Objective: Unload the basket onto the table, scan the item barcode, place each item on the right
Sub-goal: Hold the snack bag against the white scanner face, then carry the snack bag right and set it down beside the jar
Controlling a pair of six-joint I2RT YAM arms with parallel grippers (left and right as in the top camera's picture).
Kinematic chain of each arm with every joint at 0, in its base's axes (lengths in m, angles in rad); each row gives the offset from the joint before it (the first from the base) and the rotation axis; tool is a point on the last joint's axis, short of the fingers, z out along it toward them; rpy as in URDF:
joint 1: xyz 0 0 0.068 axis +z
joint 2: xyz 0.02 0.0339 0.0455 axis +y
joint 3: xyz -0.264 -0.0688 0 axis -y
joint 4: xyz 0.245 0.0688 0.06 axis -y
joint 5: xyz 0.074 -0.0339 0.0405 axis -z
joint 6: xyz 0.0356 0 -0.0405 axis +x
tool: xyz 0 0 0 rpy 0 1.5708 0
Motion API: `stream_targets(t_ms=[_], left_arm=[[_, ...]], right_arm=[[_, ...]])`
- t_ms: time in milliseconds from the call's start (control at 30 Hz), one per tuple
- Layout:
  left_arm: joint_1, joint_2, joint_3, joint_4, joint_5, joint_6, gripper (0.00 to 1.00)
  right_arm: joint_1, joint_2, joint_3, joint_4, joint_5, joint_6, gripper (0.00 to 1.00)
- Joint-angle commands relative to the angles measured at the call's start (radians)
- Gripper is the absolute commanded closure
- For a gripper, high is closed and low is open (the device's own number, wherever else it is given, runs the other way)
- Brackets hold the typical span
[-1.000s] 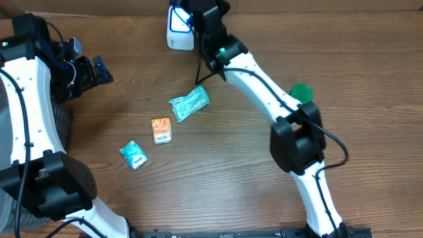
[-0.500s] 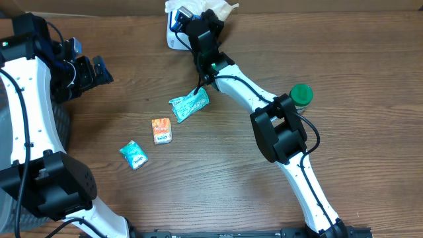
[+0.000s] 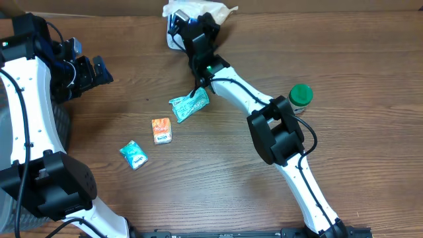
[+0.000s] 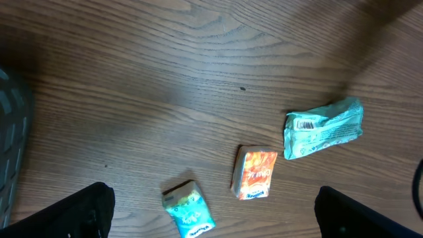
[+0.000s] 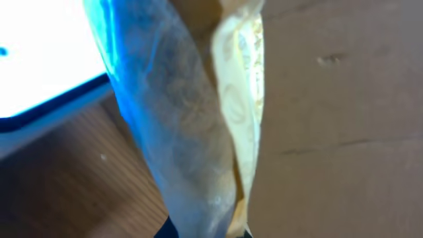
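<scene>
Bare tabletop shows between the teal packet and green-lidded jar, so I will lift my right gripper back from the scanner [image 3: 171,39], lower it there and release the packet.
My right gripper [image 3: 196,25] is shut on a pale, crinkled packet [image 3: 198,8] at the table's far edge. It holds the packet right beside the white scanner [image 3: 171,39], which is mostly hidden behind the gripper. In the right wrist view the packet [image 5: 225,119] rises from the closed jaws of the right gripper [image 5: 205,233], tinted blue by the scanner's lit screen [image 5: 39,59] at upper left. No barcode shows on it. My left gripper [image 3: 92,71] hangs open and empty over the table's left side; its dark fingers [image 4: 73,215] frame the bottom of its view.
A crumpled teal packet [image 3: 190,104], an orange box [image 3: 161,130] and a small teal box [image 3: 134,155] lie mid-table. The teal packet [image 4: 324,127] shows a barcode at its left end. A green-lidded jar [image 3: 301,95] stands at the right. A cardboard wall [image 5: 344,99] backs the table.
The right arm has lowered and turned its wrist, bringing the pale packet down at the far edge by the scanner, which it now mostly covers. The left arm is still.
</scene>
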Motion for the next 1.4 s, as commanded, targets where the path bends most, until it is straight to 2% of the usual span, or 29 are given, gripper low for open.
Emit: stream_targets(t_ms=[0, 167, 267, 300, 433, 467, 567, 667, 767, 867, 1067, 1367], left_arm=[[-0.002, -0.010, 0.014, 0.001, -0.002, 0.008, 0.00], [-0.002, -0.010, 0.014, 0.001, -0.002, 0.008, 0.00], [-0.002, -0.010, 0.014, 0.001, -0.002, 0.008, 0.00], [-0.002, -0.010, 0.014, 0.001, -0.002, 0.008, 0.00], [-0.002, -0.010, 0.014, 0.001, -0.002, 0.008, 0.00], [-0.002, -0.010, 0.014, 0.001, -0.002, 0.008, 0.00], [-0.002, -0.010, 0.014, 0.001, -0.002, 0.008, 0.00], [-0.002, -0.010, 0.014, 0.001, -0.002, 0.008, 0.00], [-0.002, -0.010, 0.014, 0.001, -0.002, 0.008, 0.00], [-0.002, -0.010, 0.014, 0.001, -0.002, 0.008, 0.00], [-0.002, -0.010, 0.014, 0.000, -0.002, 0.008, 0.00], [-0.002, -0.010, 0.014, 0.001, -0.002, 0.008, 0.00]], right_arm=[[0.020, -0.123, 0.015, -0.024, 0.017, 0.062, 0.96], [0.043, -0.288, 0.016, -0.217, 0.018, 0.241, 0.96], [0.073, -0.440, 0.016, -0.441, -0.010, 0.472, 0.96], [0.087, -0.532, 0.016, -0.604, -0.092, 0.602, 0.96], [0.084, -0.731, 0.016, -0.947, -0.424, 0.966, 0.96], [0.064, -0.801, 0.016, -1.078, -0.547, 1.129, 0.96], [0.004, -0.878, 0.016, -1.300, -0.681, 1.341, 0.96], [-0.072, -0.885, 0.011, -1.498, -0.787, 1.446, 0.96], [-0.122, -0.877, -0.043, -1.588, -0.807, 1.472, 0.96], [-0.158, -0.877, -0.146, -1.577, -0.800, 1.474, 0.96], [-0.218, -0.877, -0.475, -1.405, -0.765, 1.416, 0.96], [-0.329, -0.877, -0.736, -1.275, -0.692, 1.325, 0.96]])
